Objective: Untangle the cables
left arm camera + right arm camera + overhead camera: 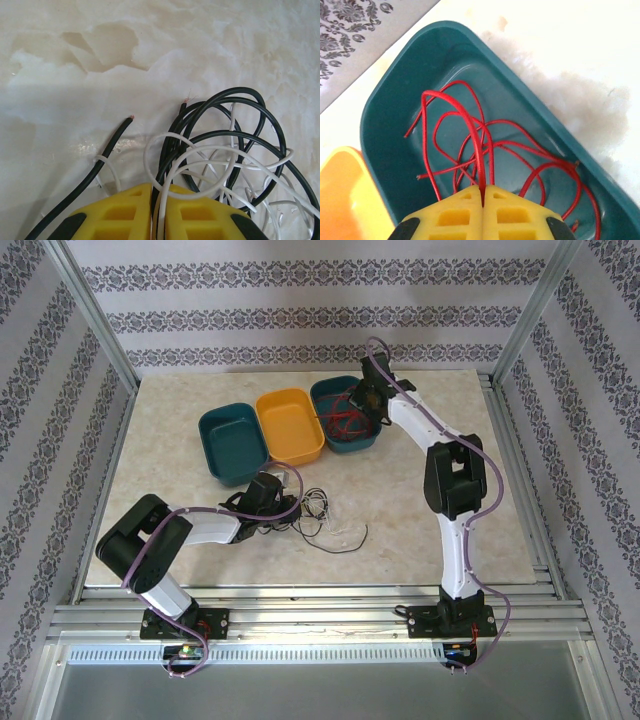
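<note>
The far end of the teal tray is farther outward than my right gripper. I need to turn my right gripper next, move it outward and let go of the red cable [478, 145] where other pieces of red cable loop.
A tangle of black and white cables [325, 515] lies on the marble tabletop in front of the left arm. My left gripper [285, 508] is low at the tangle's left side. In the left wrist view its yellow jaws [158, 192] are shut on a black cable [170, 150] and a white cable [215, 147] that run up between them. A separate black cable [107, 147] lies loose to the left. My right gripper [362, 405] hangs over the right teal tray [355, 450], shut [483, 189] on a red cable [478, 145]. Several red strands loop inside that tray [395, 125].
A yellow tray [290, 428] and a second teal tray [232, 445] stand left of the right teal one, in a row at the back of the table. A metal frame and patterned walls enclose the table. Bare marble lies right of the tangle.
</note>
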{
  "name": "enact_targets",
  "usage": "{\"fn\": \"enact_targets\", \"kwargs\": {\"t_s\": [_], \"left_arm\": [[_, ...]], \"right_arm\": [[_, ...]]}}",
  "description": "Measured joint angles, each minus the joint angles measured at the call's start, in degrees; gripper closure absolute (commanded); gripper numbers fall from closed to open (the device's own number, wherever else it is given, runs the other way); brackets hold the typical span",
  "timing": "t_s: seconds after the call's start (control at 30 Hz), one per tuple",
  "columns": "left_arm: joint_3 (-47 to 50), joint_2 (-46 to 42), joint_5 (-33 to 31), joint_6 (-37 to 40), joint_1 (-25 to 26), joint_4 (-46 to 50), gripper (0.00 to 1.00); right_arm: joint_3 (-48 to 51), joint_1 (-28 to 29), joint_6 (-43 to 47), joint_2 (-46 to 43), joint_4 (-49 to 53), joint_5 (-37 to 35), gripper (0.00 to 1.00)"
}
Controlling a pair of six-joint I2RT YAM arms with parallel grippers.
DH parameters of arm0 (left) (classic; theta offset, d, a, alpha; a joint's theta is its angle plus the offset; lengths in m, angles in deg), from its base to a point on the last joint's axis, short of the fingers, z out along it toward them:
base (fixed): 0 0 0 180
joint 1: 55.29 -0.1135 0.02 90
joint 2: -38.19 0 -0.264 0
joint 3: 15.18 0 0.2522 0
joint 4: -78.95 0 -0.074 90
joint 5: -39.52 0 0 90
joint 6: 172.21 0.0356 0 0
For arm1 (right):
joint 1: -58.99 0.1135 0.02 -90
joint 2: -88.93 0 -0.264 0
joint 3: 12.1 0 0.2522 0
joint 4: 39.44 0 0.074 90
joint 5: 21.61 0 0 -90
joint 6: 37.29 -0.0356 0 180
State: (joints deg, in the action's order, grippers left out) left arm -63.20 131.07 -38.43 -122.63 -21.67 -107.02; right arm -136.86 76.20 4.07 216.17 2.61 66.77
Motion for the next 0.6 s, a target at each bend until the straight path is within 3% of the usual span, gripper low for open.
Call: {"fn": "enact_targets", "kwargs": {"t_s": [0.3,0.6], "left_arm": [[-0.2,0.1,0.0,-0.2,0.0,0.0,0.87],[-1.4,1.7,0.6,-0.2,0.0,0.0,0.87]], "right_arm": [[-10.3,-0.1,14.5,6.7,3.2,0.2,1.0],[-13.0,-0.1,23.7,7.4,5.7,-3.2,1.0]]}}
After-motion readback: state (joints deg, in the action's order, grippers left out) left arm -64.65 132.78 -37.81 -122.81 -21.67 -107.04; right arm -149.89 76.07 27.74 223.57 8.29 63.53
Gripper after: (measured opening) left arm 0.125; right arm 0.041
